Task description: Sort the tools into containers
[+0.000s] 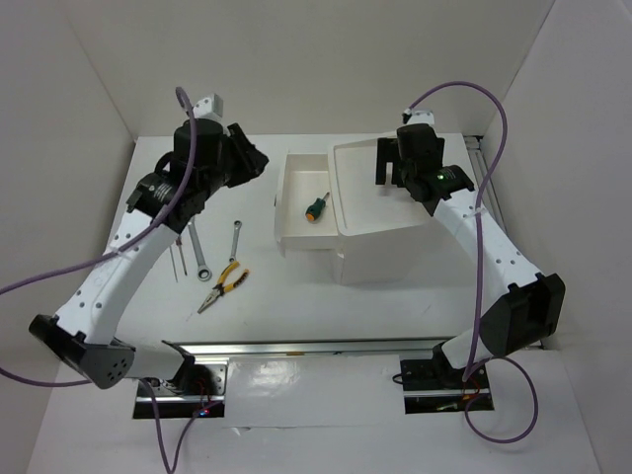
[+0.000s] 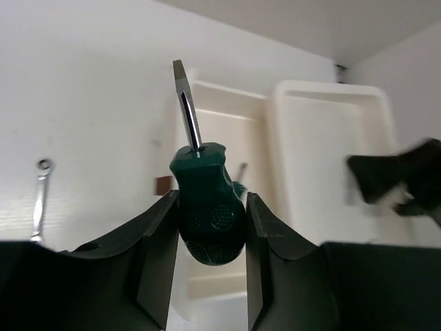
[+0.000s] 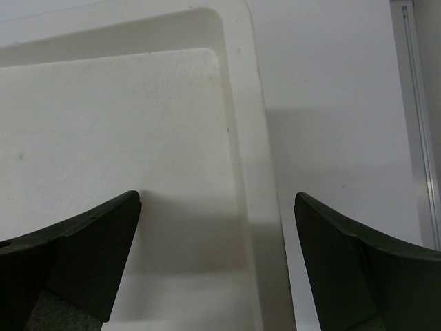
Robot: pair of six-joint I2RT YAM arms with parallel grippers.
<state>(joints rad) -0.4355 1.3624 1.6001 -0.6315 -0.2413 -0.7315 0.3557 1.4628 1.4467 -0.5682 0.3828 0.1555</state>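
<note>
Next, my left gripper moves over the open drawer, which already holds a matching green-handled screwdriver. It then lowers above that screwdriver (image 2: pixel 238 181) to open.
My left gripper (image 1: pixel 255 163) is shut on a stubby green-handled screwdriver (image 2: pixel 207 214), blade pointing away, held above the table just left of the open white drawer (image 1: pixel 296 225). A second green-handled screwdriver (image 1: pixel 316 207) lies in that drawer. The drawer belongs to the white box unit, whose shallow top tray (image 1: pixel 395 212) is bare. My right gripper (image 1: pixel 398 168) is open and empty above the tray's far part (image 3: pixel 256 172). On the table lie two silver wrenches (image 1: pixel 234 240) (image 1: pixel 197 252), yellow-black pliers (image 1: pixel 223 285) and thin screwdrivers (image 1: pixel 179 255).
White walls close in the table on the left, back and right. A metal rail (image 1: pixel 306 346) runs along the near edge between the arm bases. Another rail (image 3: pixel 413 103) lies right of the box unit. One wrench (image 2: pixel 40 200) shows in the left wrist view.
</note>
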